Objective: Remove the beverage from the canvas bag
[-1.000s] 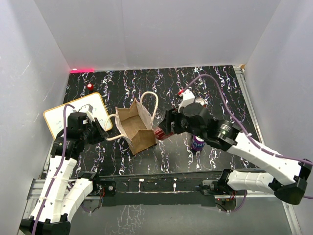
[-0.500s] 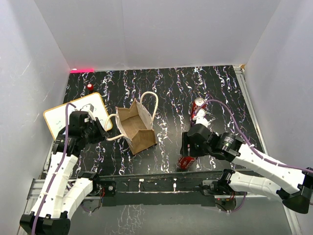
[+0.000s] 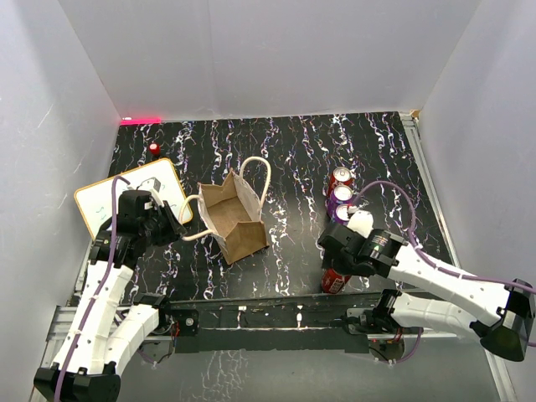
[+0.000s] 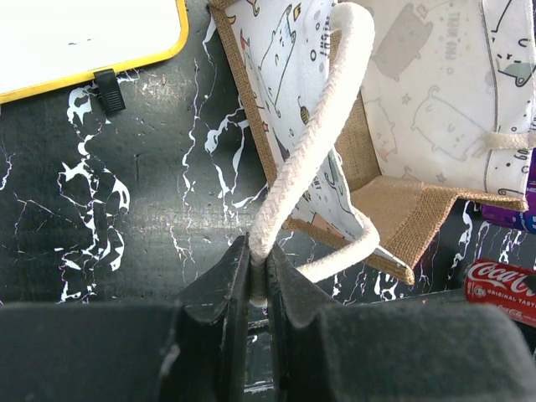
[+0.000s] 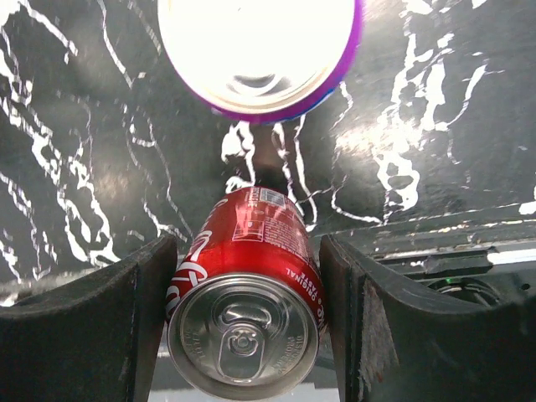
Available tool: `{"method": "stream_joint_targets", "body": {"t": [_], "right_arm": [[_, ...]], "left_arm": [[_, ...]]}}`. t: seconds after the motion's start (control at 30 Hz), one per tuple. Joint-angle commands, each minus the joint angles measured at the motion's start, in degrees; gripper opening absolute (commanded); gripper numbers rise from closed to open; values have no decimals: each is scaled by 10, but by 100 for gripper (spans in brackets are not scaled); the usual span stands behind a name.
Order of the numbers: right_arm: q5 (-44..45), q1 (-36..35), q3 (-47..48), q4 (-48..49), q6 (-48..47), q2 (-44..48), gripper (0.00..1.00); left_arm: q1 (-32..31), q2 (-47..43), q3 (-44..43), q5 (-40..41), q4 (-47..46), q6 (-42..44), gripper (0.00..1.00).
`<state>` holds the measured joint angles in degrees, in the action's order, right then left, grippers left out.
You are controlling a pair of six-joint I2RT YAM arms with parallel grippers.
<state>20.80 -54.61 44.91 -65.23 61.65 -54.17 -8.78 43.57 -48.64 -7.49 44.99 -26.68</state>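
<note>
My right gripper needs to move outward next, close [image 3: 336, 239] beside the purple can, because bare table still shows between the held Coca-Cola can [image 3: 335, 283] and the purple can.
The tan canvas bag [image 3: 234, 219] stands open on the black marbled table, left of centre. My left gripper [image 3: 172, 228] is shut on one of its cream rope handles [image 4: 310, 151], pinched between both fingertips [image 4: 258, 251]. The bag's printed lining [image 4: 419, 84] shows in the left wrist view. My right gripper [image 3: 335, 272] is at the near right of the table, shut on a red Coca-Cola can [image 5: 243, 251]. That can [image 3: 335, 283] sits between the two fingers, its lid facing the wrist camera.
Two purple cans [image 3: 342, 197] and another red can [image 3: 339, 176] stand just beyond my right gripper; the nearer purple can's lid [image 5: 260, 50] is right ahead of the held can. A yellow-rimmed whiteboard [image 3: 109, 201] lies at the left. The table's front rail [image 3: 268, 314] is close by.
My right arm swung away from the bag toward the near right, carrying the red can down close to the front edge. The left gripper and the bag stayed put.
</note>
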Motion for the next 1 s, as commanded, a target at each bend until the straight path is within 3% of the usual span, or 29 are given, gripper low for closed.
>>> {"method": "stream_joint_targets", "body": {"t": [0.0, 0.3, 0.57, 0.9, 0.97], "right_arm": [[128, 3, 13, 3, 73, 20, 7], [157, 3, -10, 65, 59, 7, 8], [165, 3, -9, 50, 83, -78, 19], [168, 2, -21, 65, 92, -92, 54], [169, 2, -22, 67, 92, -79, 66]], "left_arm": [[3, -10, 3, 0, 3, 2, 0], [3, -17, 3, 3, 3, 1, 0], [3, -16, 3, 3, 3, 1, 0], [3, -20, 0, 1, 3, 3, 0], [4, -19, 0, -3, 2, 5, 8]]}}
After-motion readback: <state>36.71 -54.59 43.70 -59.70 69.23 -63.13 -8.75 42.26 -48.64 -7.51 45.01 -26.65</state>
